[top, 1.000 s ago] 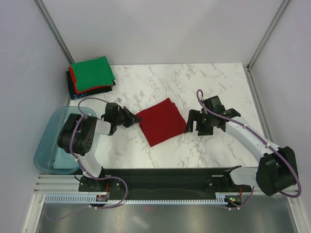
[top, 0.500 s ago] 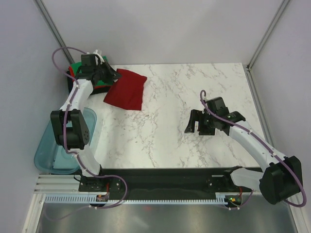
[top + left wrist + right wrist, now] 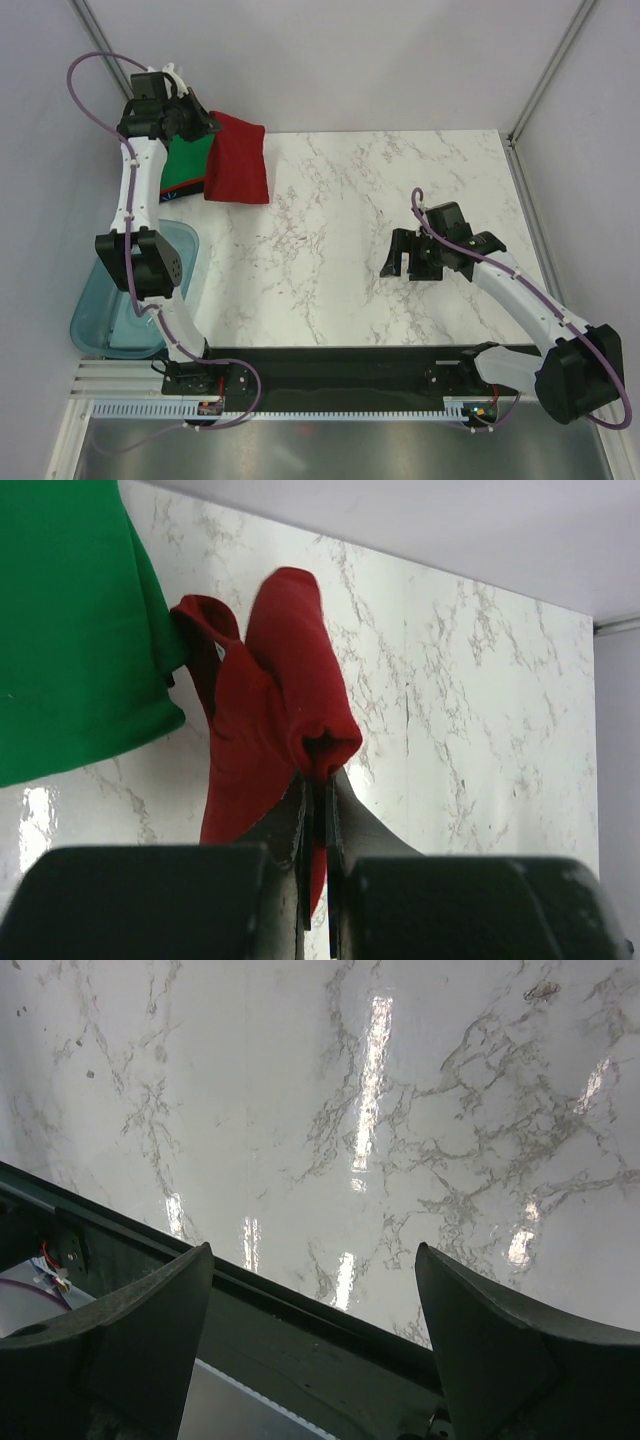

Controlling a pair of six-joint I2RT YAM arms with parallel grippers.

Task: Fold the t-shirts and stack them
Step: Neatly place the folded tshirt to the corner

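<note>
The dark red t-shirt hangs beside the bright green t-shirt (image 3: 185, 162) (image 3: 75, 630), so next my left gripper needs to go left in the top view over the green one and release.
My left gripper (image 3: 207, 126) is shut on the folded dark red t-shirt (image 3: 238, 160), which hangs in the air at the back left, beside the stack. In the left wrist view the jaws pinch its near fold and the shirt (image 3: 262, 710) droops below. The stack's bright green t-shirt (image 3: 185, 162) lies on top at the back left corner, partly hidden by my arm; it also shows in the left wrist view (image 3: 70, 620). A black edge shows under it. My right gripper (image 3: 402, 262) is open and empty over bare marble on the right (image 3: 315, 1300).
A translucent teal tub (image 3: 92, 315) sits at the front left, on the marble table (image 3: 340, 290). Grey walls close the back and sides. A black rail (image 3: 330, 375) runs along the near edge.
My left arm lifted the dark red t-shirt from the table's middle and carried it to the back left, then higher and closer to the stack. The right arm has barely moved.
</note>
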